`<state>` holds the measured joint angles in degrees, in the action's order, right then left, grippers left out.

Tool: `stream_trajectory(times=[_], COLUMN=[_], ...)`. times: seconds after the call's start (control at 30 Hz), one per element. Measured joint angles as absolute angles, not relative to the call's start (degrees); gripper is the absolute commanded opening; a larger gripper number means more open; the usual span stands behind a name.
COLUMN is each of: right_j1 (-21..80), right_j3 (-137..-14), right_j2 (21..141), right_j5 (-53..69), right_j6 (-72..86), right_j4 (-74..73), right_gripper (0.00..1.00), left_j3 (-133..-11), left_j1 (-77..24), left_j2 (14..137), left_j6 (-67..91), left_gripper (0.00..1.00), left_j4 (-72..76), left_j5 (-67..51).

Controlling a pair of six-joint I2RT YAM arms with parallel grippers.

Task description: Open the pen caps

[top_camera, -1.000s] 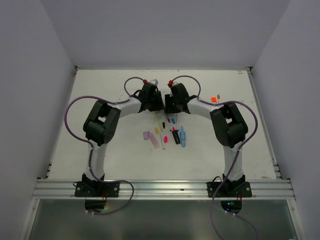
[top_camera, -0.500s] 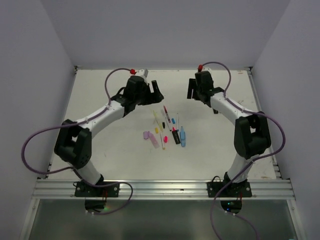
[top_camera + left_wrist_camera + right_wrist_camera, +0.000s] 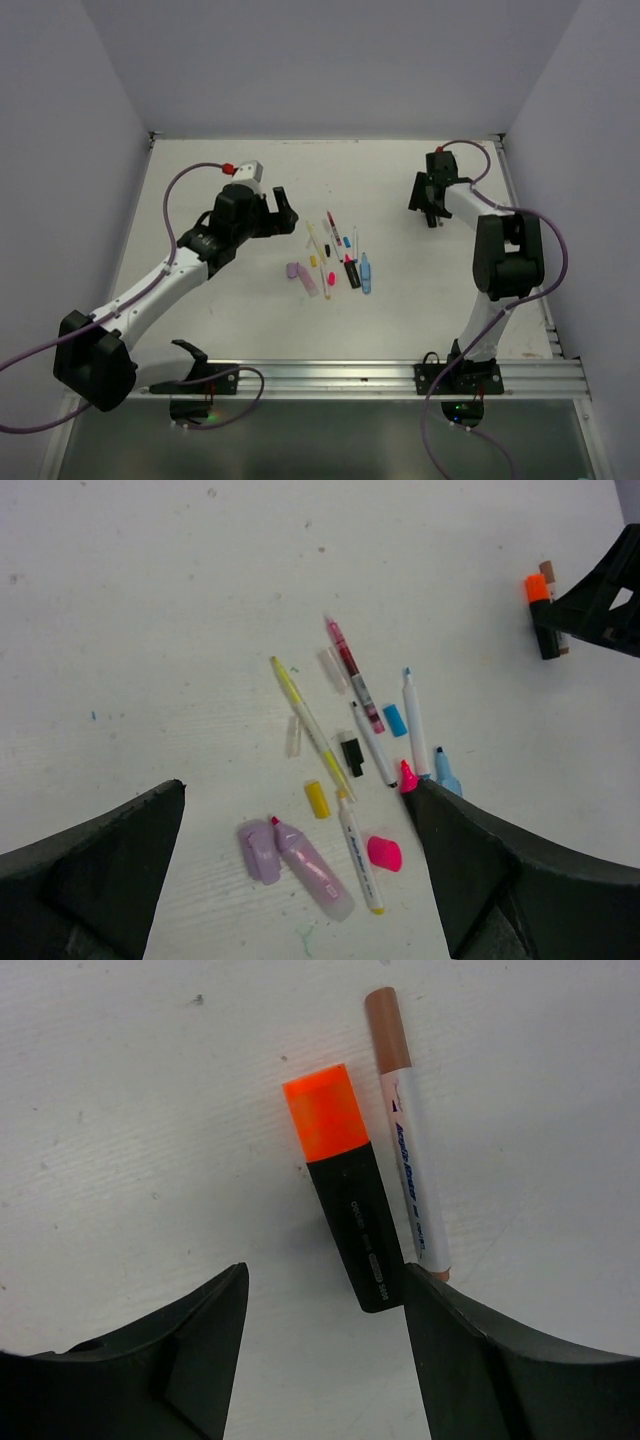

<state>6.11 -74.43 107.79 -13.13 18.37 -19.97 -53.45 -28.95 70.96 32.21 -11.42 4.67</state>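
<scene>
The black highlighter still wears the orange cap (image 3: 325,1115), so my left gripper goes to the right in the top view and closes around that cap next.
Several uncapped pens lie mid-table. In the left wrist view a lilac highlighter (image 3: 312,872) lies beside its lilac cap (image 3: 257,851), with a loose pink cap (image 3: 384,853), yellow cap (image 3: 317,800) and blue cap (image 3: 395,720) nearby. My left gripper (image 3: 296,786) hovers wide open above and to the left of them, holding nothing. My right gripper (image 3: 325,1270) stands open just over a black highlighter (image 3: 362,1235) that still wears its orange cap (image 3: 325,1115). Beside it lies a white pen (image 3: 412,1190) with a brown cap (image 3: 386,1028). Neither one is gripped.
The white table (image 3: 200,300) is walled at the back and both sides. The pen cluster (image 3: 335,262) sits between the arms. My left gripper (image 3: 284,209) is left of it and my right gripper (image 3: 426,213) is far right, near the raised right rim (image 3: 520,200).
Both arms have swung apart from the middle of the table. The left gripper has opened wide and pulled back left. The right has moved to the orange-capped highlighter.
</scene>
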Motion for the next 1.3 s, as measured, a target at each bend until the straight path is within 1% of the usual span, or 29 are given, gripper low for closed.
stream_trajectory(times=[0.17,0.27,0.3,0.47,0.57,0.6,0.67,0.8,0.87,0.93,1.1,1.23,1.3], right_j1=[4.14,3.36,3.16,2.83,2.83,2.79,2.72,3.20,4.36,6.63,17.72,26.81,30.09], right_j3=[-74.89,-75.35,-75.50,-76.01,-76.82,-77.03,-77.14,-76.66,-75.42,-73.23,-67.18,-63.16,-61.73], right_j2=[110.61,111.85,112.20,113.49,114.13,114.34,114.45,114.37,113.67,112.07,106.30,98.08,93.97], right_j5=[-11.51,-10.20,-9.58,-7.05,-6.33,-6.28,-6.00,-4.67,-4.40,-3.20,0.05,3.55,4.60], right_j6=[18.33,18.22,18.15,17.45,16.49,16.21,15.75,15.42,15.35,15.40,15.40,15.27,14.94], right_j4=[-20.40,-20.43,-20.43,-20.40,-20.58,-20.56,-20.43,-18.83,-17.34,-15.86,-12.91,-8.86,-6.22], right_gripper=[0.62,0.57,0.53,0.48,0.36,0.25,0.13,0.03,0.00,0.00,0.00,0.00,0.00], left_j3=[-47.68,-44.99,-44.62,-44.14,-44.14,-44.14,-44.14,-44.14,-44.14,-44.16,-45.95,-48.42,-49.58], left_j1=[-28.95,-28.93,-28.93,-28.93,-28.93,-28.93,-28.93,-28.93,-28.93,-28.93,-28.93,-28.93,-28.93], left_j2=[65.73,63.66,63.44,63.42,63.57,63.75,64.07,64.69,65.04,65.52,68.23,70.04,70.65], left_j6=[31.86,31.90,31.92,31.94,31.94,31.94,31.97,32.03,32.12,32.18,32.51,33.71,34.17], left_gripper=[1.00,1.00,1.00,1.00,1.00,1.00,0.99,0.99,0.99,0.99,0.99,0.99,0.97], left_j4=[-13.04,-13.13,-13.19,-13.02,-12.91,-12.86,-12.69,-11.51,-10.59,-9.30,-6.68,-4.16,-2.85], left_j5=[6.07,6.24,6.22,6.13,5.67,5.34,4.62,2.96,1.69,0.32,-3.36,-5.58,-6.33])
